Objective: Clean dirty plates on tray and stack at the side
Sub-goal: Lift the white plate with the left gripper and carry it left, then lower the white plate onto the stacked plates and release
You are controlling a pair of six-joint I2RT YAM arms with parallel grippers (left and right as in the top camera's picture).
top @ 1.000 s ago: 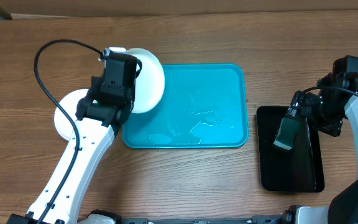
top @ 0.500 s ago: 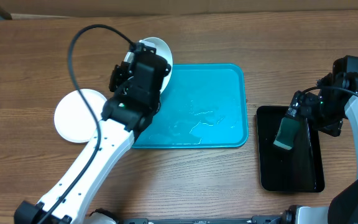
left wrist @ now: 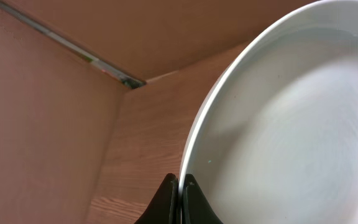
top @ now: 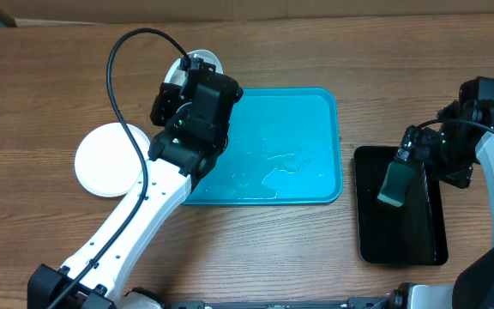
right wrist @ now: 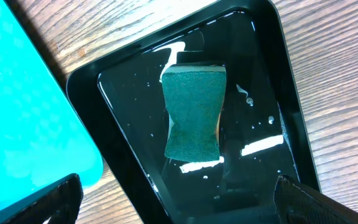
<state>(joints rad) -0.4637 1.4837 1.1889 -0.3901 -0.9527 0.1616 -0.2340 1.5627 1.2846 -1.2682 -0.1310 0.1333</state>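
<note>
The robot's left gripper should next come back toward the white plate beside the tray, turn the tilted plate it holds flat and lower it on top, since stacking starts there.
My left gripper (left wrist: 180, 186) is shut on the rim of a white plate (left wrist: 291, 124) and holds it tilted on edge. In the overhead view only the plate's top (top: 204, 61) shows, past my left wrist (top: 194, 103), beyond the far left corner of the turquoise tray (top: 303, 120). The tray is wet and holds no plates. Another white plate (top: 105, 160) lies flat on the table left of the tray. No yellow-green plate is in view. My right gripper (right wrist: 179, 202) is open above a green sponge (right wrist: 193, 111).
The sponge (top: 394, 184) rests in a wet black tray (top: 401, 245) right of the turquoise tray; the black tray also shows in the right wrist view (right wrist: 278, 68). A cable (top: 114, 77) loops from the left arm. A cardboard wall runs along the table's far edge.
My left arm has swung right and toward the far edge with the plate, tipping it more on edge, and has uncovered the plate lying at the left. The right arm has not moved.
</note>
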